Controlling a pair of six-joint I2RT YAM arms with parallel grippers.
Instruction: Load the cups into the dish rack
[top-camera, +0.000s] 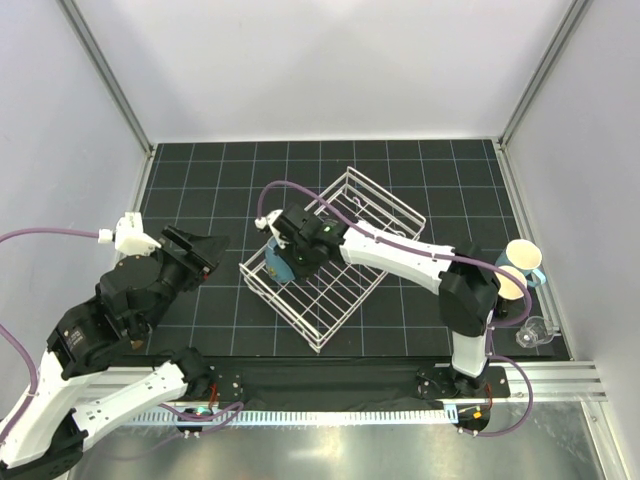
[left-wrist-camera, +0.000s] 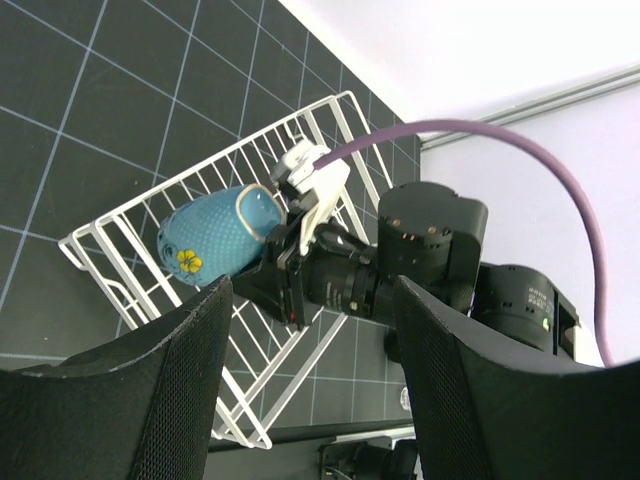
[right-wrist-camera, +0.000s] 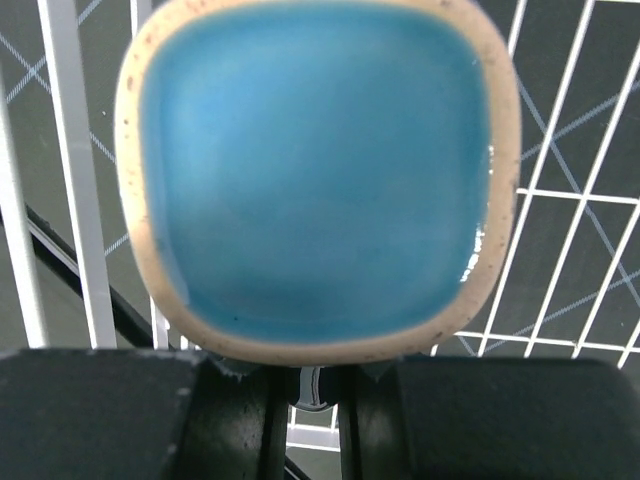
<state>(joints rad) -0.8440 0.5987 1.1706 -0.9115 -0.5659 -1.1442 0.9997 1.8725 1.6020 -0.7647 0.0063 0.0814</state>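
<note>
My right gripper lowers toward the rack's corner by my left gripper (top-camera: 268, 275) next, onto the rack's bottom wires, because the blue cup hangs short of that corner.
The white wire dish rack (top-camera: 372, 212) sits at the middle of the dark grid mat, turned at an angle. My right gripper (top-camera: 287, 252) is shut on a blue cup with a yellow flower (top-camera: 276, 264) and holds it on its side over the rack's left end. In the right wrist view the cup's beige-rimmed mouth (right-wrist-camera: 320, 170) fills the frame above my nearly closed gripper (right-wrist-camera: 318, 378). The left wrist view shows the cup (left-wrist-camera: 215, 232) inside the rack (left-wrist-camera: 120, 215). My left gripper (top-camera: 200, 250) is open and empty, left of the rack.
A beige cup with a pale blue handle (top-camera: 522, 262) and a clear glass one (top-camera: 535, 330) stand at the mat's right edge, beside the right arm's base. White walls and metal rails enclose the mat.
</note>
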